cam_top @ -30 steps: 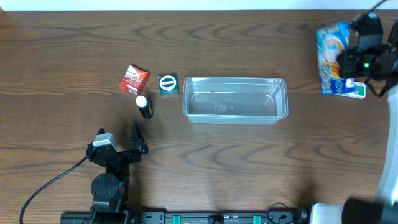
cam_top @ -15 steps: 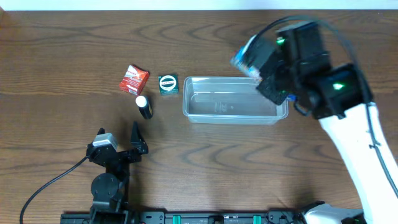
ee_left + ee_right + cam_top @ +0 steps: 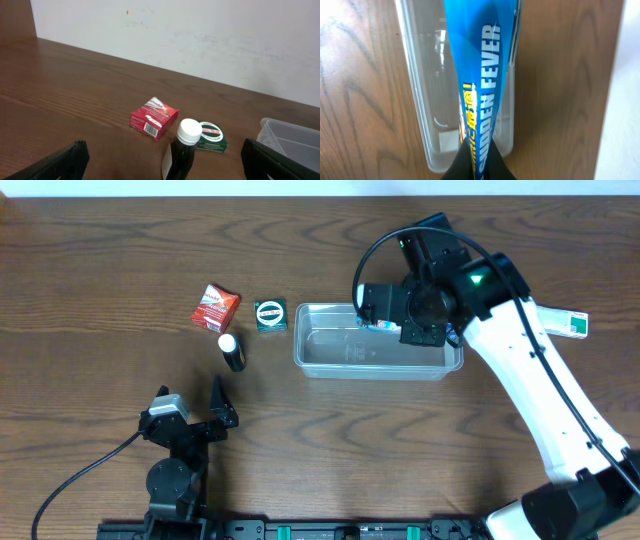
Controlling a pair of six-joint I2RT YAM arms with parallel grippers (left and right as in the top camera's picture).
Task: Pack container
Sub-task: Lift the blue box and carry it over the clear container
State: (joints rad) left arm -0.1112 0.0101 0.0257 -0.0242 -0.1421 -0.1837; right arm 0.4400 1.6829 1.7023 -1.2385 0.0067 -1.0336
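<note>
My right gripper needs to lower the blue packet next between the container's long sides and release it inside, because the container's open top is below my gripper.
The clear plastic container lies at mid-table and also shows under my right wrist. My right gripper hangs over its right half, shut on a blue packet of fever patches that hangs edge-on above the container. Only a sliver of the packet shows from overhead. My left gripper rests open near the front left, with nothing between its fingers. A red box, a green box and a dark bottle with a white cap stand left of the container.
A white and green box lies at the far right, partly behind my right arm. The left wrist view shows the bottle just ahead, the red box, the green box, the container's corner and a white wall.
My right arm has swung left from the table's far right edge, carrying the blue packet to above the container. The left arm has not moved.
</note>
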